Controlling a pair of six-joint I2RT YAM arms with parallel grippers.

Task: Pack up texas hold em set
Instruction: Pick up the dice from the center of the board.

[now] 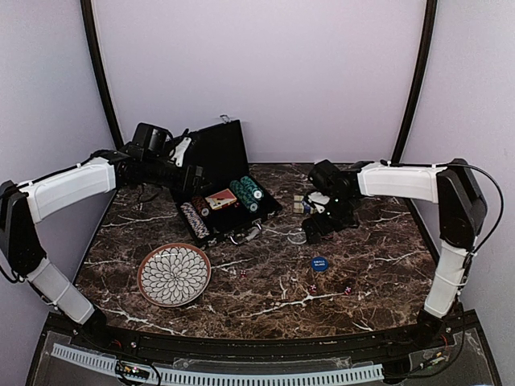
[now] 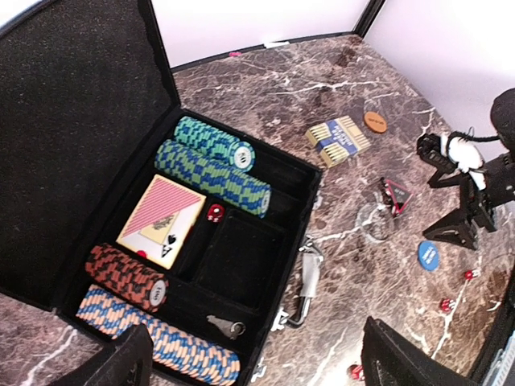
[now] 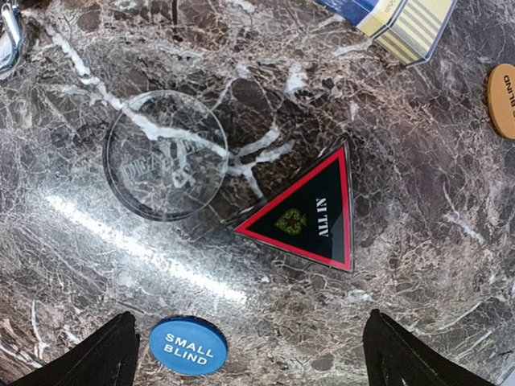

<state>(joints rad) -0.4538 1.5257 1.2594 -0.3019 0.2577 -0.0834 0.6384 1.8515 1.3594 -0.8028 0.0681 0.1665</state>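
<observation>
I should lower my left gripper next onto the loose red die near the plate, because the die is below it, to its right in the top view.
The black briefcase (image 1: 211, 157) lies open at the back left. Its tray (image 2: 241, 265) holds rows of striped chips (image 2: 211, 170), a card deck (image 2: 161, 217), a red die (image 2: 215, 212) and a key (image 2: 225, 326). My left gripper (image 2: 253, 366) hovers open and empty over the tray's near edge. My right gripper (image 3: 249, 358) hovers open and empty above the table, over an "ALL IN" triangle (image 3: 310, 213), a clear round button (image 3: 167, 154) and the blue "SMALL BLIND" button (image 3: 187, 346). A second card deck (image 2: 338, 138) and an orange button (image 2: 374, 122) lie beyond.
A round white-patterned plate (image 1: 174, 275) with a brown rim sits at the front left. Small red dice (image 1: 312, 287) (image 1: 348, 289) (image 1: 242, 273) lie loose on the marble table (image 1: 265, 301). The case's silver handle (image 2: 308, 277) sticks out toward the table's middle.
</observation>
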